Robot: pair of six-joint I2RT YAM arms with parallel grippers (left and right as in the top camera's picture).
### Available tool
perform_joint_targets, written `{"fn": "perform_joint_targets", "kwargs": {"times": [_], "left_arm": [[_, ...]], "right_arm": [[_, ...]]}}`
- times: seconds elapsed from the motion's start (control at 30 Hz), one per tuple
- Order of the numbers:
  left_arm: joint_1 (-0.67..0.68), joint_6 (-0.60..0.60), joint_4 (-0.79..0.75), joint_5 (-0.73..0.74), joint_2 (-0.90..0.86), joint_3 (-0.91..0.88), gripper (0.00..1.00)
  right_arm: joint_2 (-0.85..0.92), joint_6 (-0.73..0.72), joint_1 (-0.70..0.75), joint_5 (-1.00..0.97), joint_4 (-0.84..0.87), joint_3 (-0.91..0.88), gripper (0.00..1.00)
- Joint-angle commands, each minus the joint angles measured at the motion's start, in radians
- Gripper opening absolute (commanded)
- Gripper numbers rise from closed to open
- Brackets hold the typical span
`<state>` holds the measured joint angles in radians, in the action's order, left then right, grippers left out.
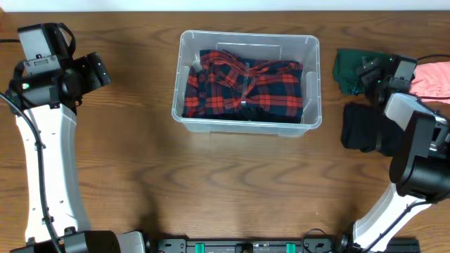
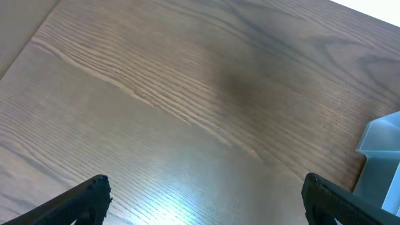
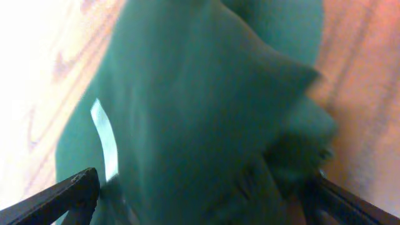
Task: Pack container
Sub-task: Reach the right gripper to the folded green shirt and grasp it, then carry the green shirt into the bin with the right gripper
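The raised fold of the green cloth bulges between the fingers of my right gripper, so next my right gripper will stay low and then close its fingers on the fold.
The clear plastic container point(image 1: 247, 116) stands at the table's middle back with a red and black plaid cloth point(image 1: 244, 87) inside; one corner of it shows in the left wrist view point(image 2: 382, 159). A green cloth point(image 1: 349, 70) lies to its right and fills the right wrist view point(image 3: 206, 112). My right gripper point(image 1: 370, 73) is open, its fingers point(image 3: 203, 194) wide apart on either side of the green cloth. My left gripper point(image 1: 98, 70) is open and empty over bare wood point(image 2: 203, 197), left of the container.
A black folded cloth point(image 1: 362, 126) lies in front of the green one, under the right arm. A pink cloth point(image 1: 432, 79) lies at the far right edge. The table is brown wood point(image 1: 140, 169).
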<state>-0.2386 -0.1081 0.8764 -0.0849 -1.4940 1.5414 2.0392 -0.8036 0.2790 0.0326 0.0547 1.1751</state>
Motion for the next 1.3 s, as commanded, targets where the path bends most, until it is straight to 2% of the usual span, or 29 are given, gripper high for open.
{"fn": "perform_joint_targets", "kwargs": {"times": [0.0, 0.03, 0.07, 0.1, 0.13, 0.2, 0.23, 0.33, 0.5, 0.77, 0.97, 1.1, 1.27], "left_arm": [[-0.002, -0.002, 0.002, -0.002, -0.004, -0.002, 0.98], [-0.002, -0.002, 0.002, -0.002, -0.004, -0.002, 0.98], [-0.002, -0.002, 0.002, -0.002, -0.004, -0.002, 0.98], [-0.002, -0.002, 0.002, -0.002, -0.004, -0.002, 0.98], [-0.002, -0.002, 0.002, -0.002, -0.004, -0.002, 0.98], [-0.002, -0.002, 0.002, -0.002, -0.004, -0.002, 0.98], [-0.002, -0.002, 0.002, -0.002, -0.004, -0.002, 0.98], [-0.002, -0.002, 0.002, -0.002, -0.004, -0.002, 0.98], [-0.002, -0.002, 0.002, -0.002, -0.004, -0.002, 0.98], [-0.002, -0.002, 0.002, -0.002, -0.004, -0.002, 0.98], [-0.002, -0.002, 0.002, -0.002, -0.004, -0.002, 0.98], [-0.002, -0.002, 0.002, -0.002, -0.004, -0.002, 0.98], [-0.002, -0.002, 0.002, -0.002, -0.004, -0.002, 0.98]], "right_arm": [[0.041, 0.000, -0.006, 0.002, 0.027, 0.008, 0.92], [0.041, 0.001, -0.008, 0.002, 0.030, 0.008, 0.85], [0.041, 0.006, -0.009, 0.003, 0.030, 0.008, 0.65], [0.041, 0.029, -0.011, 0.018, 0.031, 0.008, 0.36], [0.041, 0.051, -0.011, 0.034, 0.033, 0.008, 0.21], [0.041, 0.100, -0.011, 0.079, 0.034, 0.008, 0.04], [0.041, 0.128, -0.011, 0.106, 0.032, 0.008, 0.01], [0.031, 0.225, -0.007, 0.192, 0.036, 0.008, 0.01], [-0.057, 0.265, 0.006, 0.272, 0.019, 0.008, 0.01], [-0.408, 0.404, 0.010, 0.304, -0.124, 0.009, 0.01], [-0.641, 0.455, -0.002, 0.289, -0.179, 0.009, 0.01], [-0.681, 0.461, -0.056, 0.377, -0.178, 0.009, 0.01], [-0.626, 0.468, -0.218, 0.481, -0.137, 0.008, 0.01]]}}
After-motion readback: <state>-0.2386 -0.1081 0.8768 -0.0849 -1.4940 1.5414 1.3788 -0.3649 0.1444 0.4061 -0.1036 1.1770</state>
